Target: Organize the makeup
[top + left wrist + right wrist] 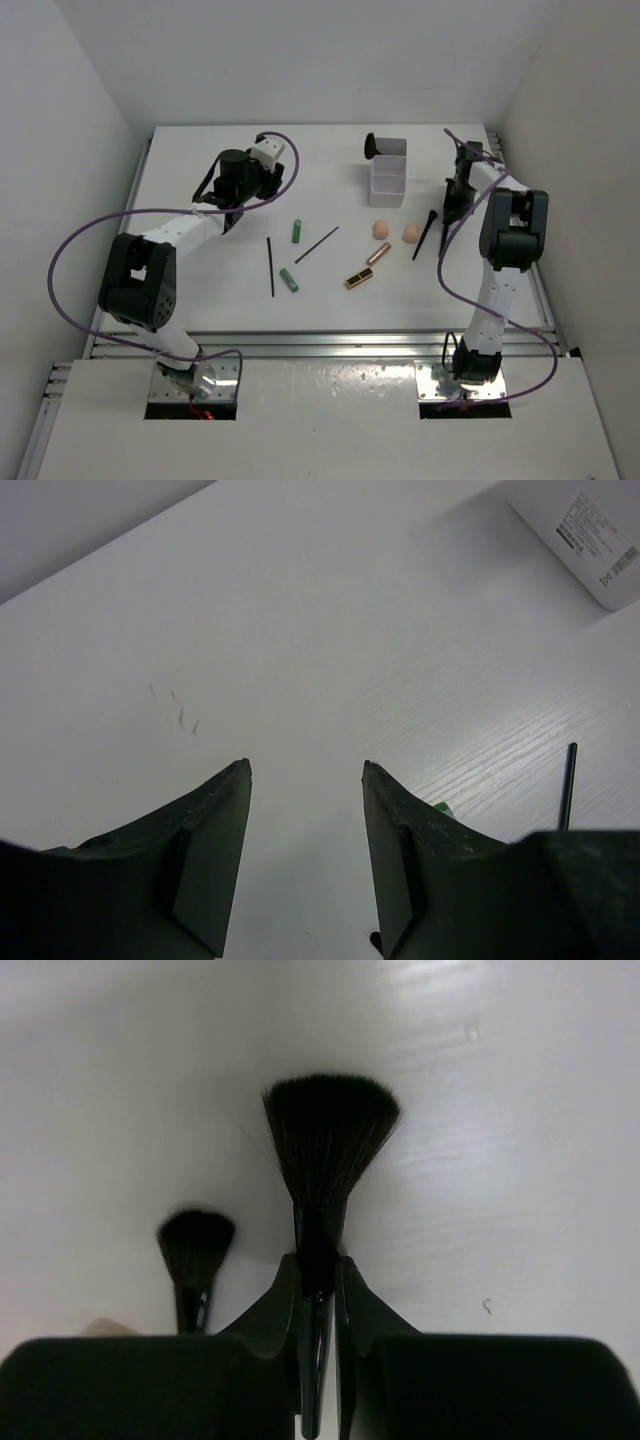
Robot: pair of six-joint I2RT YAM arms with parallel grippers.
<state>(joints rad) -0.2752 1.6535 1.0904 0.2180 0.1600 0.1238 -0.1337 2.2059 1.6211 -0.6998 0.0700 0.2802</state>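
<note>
I will next lift my right gripper outward and tilt the brush's bristles up, to lower the handle into the white box's far section [391, 147], which already has a brush in it.
My right gripper [318, 1270] is shut on a black brush [328, 1140], bristles pointing away; in the top view this gripper [457, 192] is at the right, near the white box [388, 172]. A second black brush [425, 232] lies beside it and also shows in the right wrist view [195, 1245]. My left gripper [305, 770] is open and empty over bare table at the back left [255, 185]. Mid-table lie two green tubes [297, 230] [289, 280], two thin black sticks [271, 266] [316, 245], a gold-black lipstick [360, 277], a rose-gold tube [378, 254] and two peach sponges [380, 228] [410, 233].
The white compartmented box holds a dark brush head [370, 146] at its far end; the box corner shows in the left wrist view [580, 530]. A stick [568, 785] and a green tube tip [440, 808] show by the left gripper's right finger. White walls enclose the table.
</note>
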